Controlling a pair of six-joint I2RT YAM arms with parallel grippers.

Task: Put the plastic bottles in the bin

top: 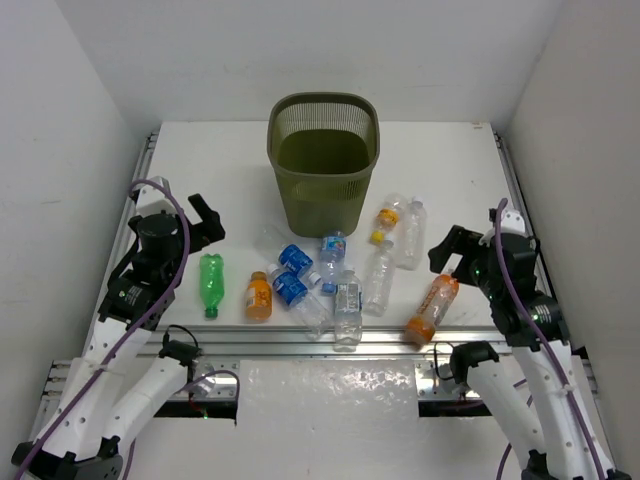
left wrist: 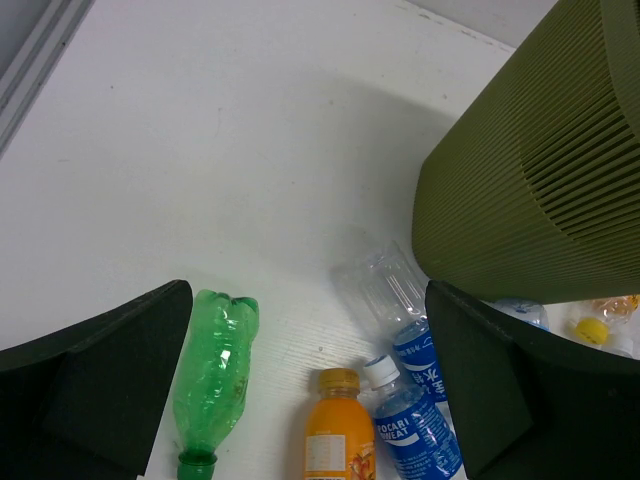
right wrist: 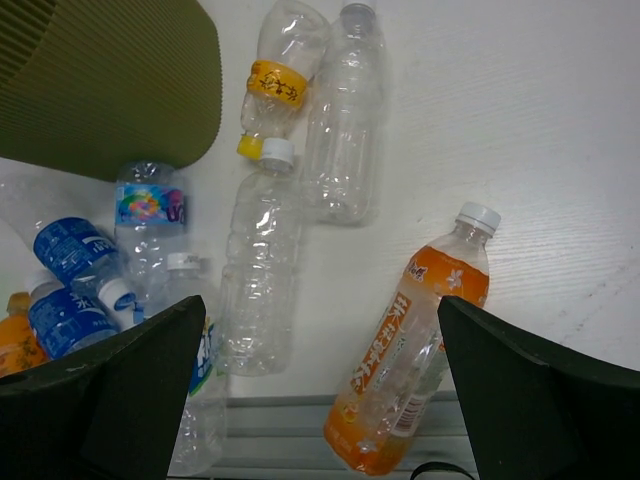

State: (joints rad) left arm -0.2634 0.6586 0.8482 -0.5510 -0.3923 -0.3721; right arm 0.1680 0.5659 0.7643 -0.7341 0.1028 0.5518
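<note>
Next, my right gripper moves down outward, left in the top view, onto the clear bottle's near end, as the yellow-capped bottle crowds its far half.
The olive-green bin (top: 323, 160) stands upright at the back centre of the table. In front of it several plastic bottles lie flat. They include a green one (top: 211, 283), a small orange one (top: 258, 296), blue-labelled ones (top: 293, 262), clear ones (top: 380, 278), a yellow-capped one (top: 387, 220) and a larger orange one (top: 432, 307). My left gripper (top: 209, 222) hovers open just behind the green bottle (left wrist: 213, 375) and holds nothing. My right gripper (top: 446, 250) is open and empty above the larger orange bottle (right wrist: 415, 340).
A metal rail (top: 330, 345) runs along the table's near edge, just below the bottles. White walls close in the table on three sides. The bin's ribbed wall (left wrist: 540, 170) rises close on the right in the left wrist view.
</note>
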